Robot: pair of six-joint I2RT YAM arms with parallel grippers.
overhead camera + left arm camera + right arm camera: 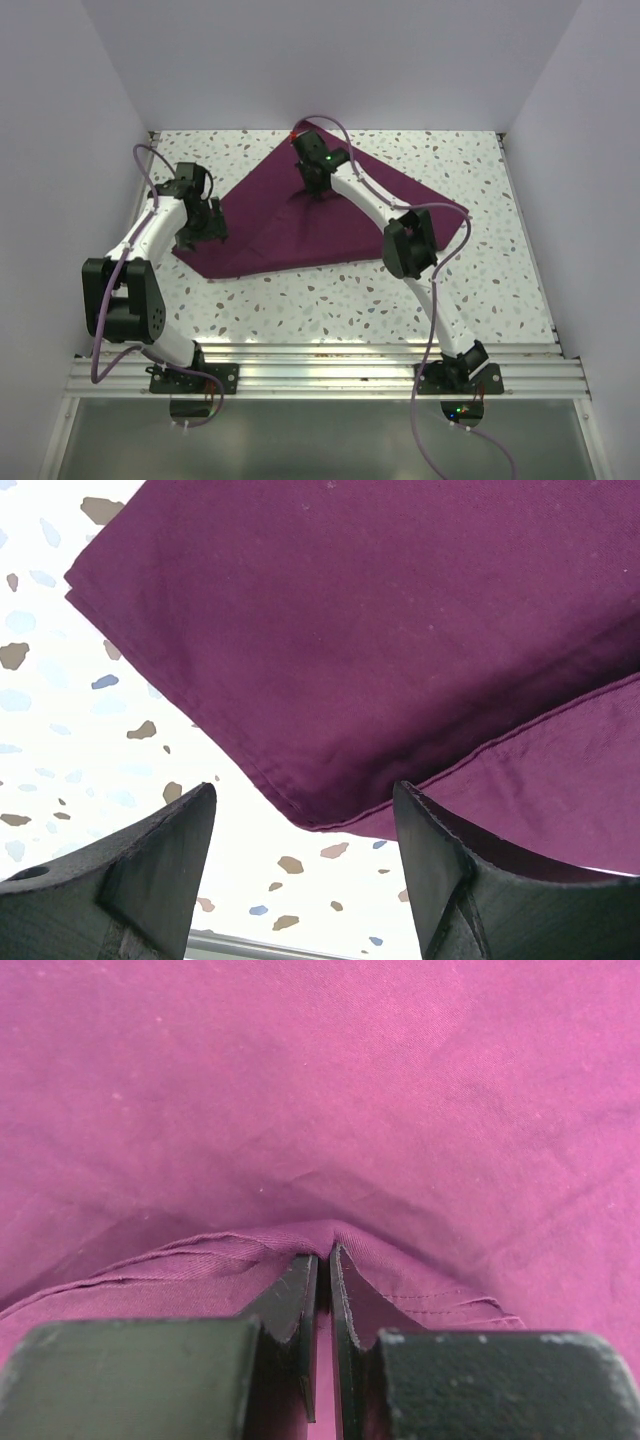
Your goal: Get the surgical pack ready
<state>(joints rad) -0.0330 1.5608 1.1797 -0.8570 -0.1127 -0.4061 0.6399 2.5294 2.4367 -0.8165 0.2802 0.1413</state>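
Observation:
My right gripper should next lower a little over the cloth's middle (324, 1244) and then open its fingers off the raised fold.
The plum-purple cloth (290, 240) lies folded over on the speckled table, roughly a triangle. My right gripper (318, 190) is shut on a raised fold of the cloth near its middle back. In the right wrist view the gripper (323, 1255) pinches a hemmed edge of the cloth (300, 1080). My left gripper (205, 222) is open at the cloth's left corner. In the left wrist view it (302, 795) is empty, with the cloth's folded corner (380, 630) just beyond the fingertips. The steel tray, instruments and gauze pads are out of view.
The speckled white table (330, 300) is enclosed by white walls on the left, back and right. A metal rail (320, 365) runs along the near edge where both arm bases are bolted. The right arm's purple cable (455, 235) loops over the cloth's right corner.

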